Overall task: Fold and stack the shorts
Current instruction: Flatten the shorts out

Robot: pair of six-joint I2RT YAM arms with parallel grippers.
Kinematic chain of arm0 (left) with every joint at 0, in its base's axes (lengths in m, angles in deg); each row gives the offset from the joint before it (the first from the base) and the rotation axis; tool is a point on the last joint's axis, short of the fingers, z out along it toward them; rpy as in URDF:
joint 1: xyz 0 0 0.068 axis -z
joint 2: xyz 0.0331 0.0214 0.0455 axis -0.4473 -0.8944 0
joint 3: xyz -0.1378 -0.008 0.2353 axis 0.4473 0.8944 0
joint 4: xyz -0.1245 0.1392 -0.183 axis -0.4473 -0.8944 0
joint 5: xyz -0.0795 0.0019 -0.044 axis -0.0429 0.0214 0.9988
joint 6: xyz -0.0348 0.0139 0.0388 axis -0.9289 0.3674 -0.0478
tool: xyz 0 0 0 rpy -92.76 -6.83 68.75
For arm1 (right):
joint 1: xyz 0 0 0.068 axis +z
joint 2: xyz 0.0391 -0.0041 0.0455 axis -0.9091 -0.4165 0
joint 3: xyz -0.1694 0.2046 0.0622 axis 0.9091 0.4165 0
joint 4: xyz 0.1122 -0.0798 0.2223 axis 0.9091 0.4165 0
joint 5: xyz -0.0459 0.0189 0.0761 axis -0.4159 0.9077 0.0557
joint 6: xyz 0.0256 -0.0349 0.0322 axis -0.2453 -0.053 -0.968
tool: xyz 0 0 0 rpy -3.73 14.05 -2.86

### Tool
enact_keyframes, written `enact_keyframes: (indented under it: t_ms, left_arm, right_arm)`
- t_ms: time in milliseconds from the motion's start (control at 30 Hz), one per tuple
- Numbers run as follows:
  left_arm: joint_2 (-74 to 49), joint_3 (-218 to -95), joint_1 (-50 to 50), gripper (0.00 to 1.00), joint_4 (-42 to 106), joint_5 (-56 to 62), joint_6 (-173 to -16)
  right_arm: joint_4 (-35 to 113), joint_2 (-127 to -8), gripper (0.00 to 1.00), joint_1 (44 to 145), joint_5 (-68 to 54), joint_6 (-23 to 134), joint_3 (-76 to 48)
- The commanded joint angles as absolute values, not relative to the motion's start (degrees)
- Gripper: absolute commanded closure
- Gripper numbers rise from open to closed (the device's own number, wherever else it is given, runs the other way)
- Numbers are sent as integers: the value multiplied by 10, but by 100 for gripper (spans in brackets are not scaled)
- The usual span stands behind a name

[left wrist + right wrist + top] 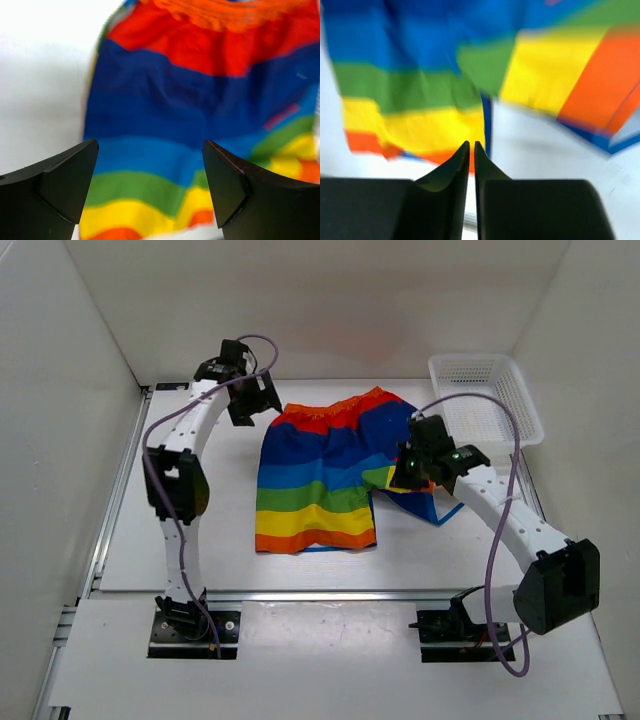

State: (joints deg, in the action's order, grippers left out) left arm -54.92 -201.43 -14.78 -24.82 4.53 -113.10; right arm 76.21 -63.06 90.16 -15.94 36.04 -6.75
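Note:
Bare table lies beside the shorts' navy side edge (267,443) (97,95) below my left gripper, so the gripper will next move down, open, astride that edge and close.
The rainbow-striped shorts (320,475) lie on the white table, waistband at the far side. Their left leg lies flat; the right leg is bunched and partly turned over near my right gripper. My left gripper (255,405) hovers open by the waistband's left corner; in the left wrist view it (150,145) is open and empty above the shorts (200,95). My right gripper (405,472) is over the bunched right leg. In the right wrist view it (471,145) is shut with nothing between the fingers, above the shorts (420,95).
A white mesh basket (485,390) stands at the back right of the table. White walls close in the left, right and far sides. A metal rail (110,510) runs along the table's left edge.

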Motion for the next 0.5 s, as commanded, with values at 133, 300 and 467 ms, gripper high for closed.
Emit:
enact_keyframes:
  t_ms: [133,300,467]
  left_arm:
    - [-697,-2139,-127,5,-305,-37,-1103]
    - [-752,-2145,-127,5,-305,-15,-1097]
    - [-782,-2140,-132,57,-299,57,-1097]
  right_arm:
    - [778,-556,40,917,-121,295,57]
    - [797,-537,16,910,-133,276,70]
    - [803,-549,15,886,-128,271,62]
